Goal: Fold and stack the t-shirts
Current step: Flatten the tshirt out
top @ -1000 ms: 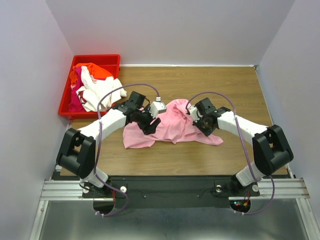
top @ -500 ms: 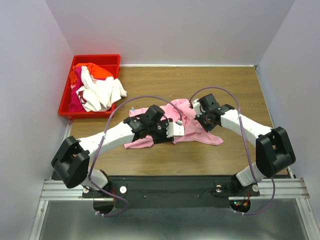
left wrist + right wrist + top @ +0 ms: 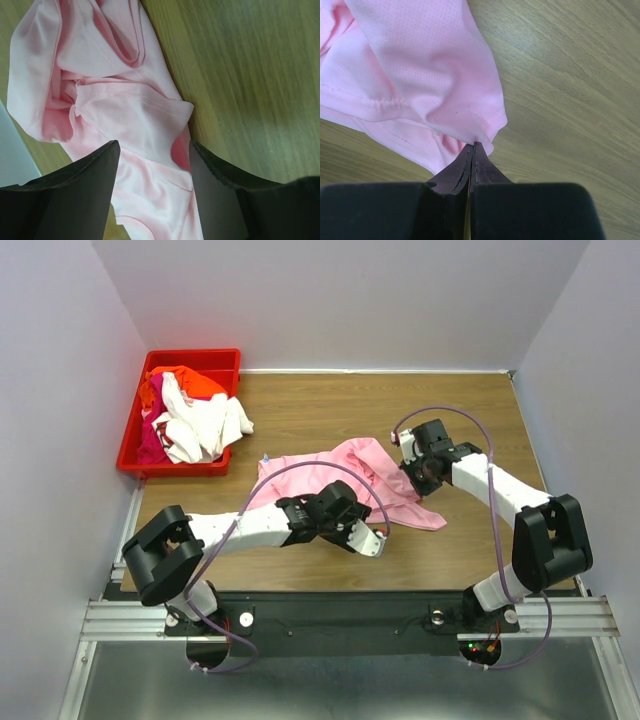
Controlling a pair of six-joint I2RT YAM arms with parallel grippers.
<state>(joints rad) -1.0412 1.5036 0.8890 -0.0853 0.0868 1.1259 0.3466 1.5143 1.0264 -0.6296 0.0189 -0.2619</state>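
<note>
My left gripper moves down onto the loose edge of the stitched pink flap [image 3: 173, 141] next and closes there, since that edge lies below it, between its open fingers.
The light pink t-shirt [image 3: 330, 468] lies crumpled and stretched across the middle of the table. My left gripper [image 3: 363, 537] is open at the shirt's near right edge; in the left wrist view its fingers straddle pink cloth [image 3: 145, 125], with my left gripper [image 3: 152, 150] low over it. My right gripper [image 3: 412, 472] is shut on a fold of the pink shirt's right side, and the right wrist view shows my right gripper [image 3: 474, 145] pinching the hem of the shirt [image 3: 420, 75]. White [image 3: 195, 425], orange-red [image 3: 198, 382] and magenta [image 3: 150, 442] shirts lie piled at the back left.
The red plastic bin [image 3: 131, 432] holding the piled shirts stands at the table's back left corner, with white cloth spilling over its right rim. Grey walls close the table on three sides. Bare wood [image 3: 480, 410] lies behind and right of the pink shirt.
My left arm has swept right and toward the near edge across the pink shirt. My right gripper has moved right and back with the cloth, and the shirt is now more spread out.
</note>
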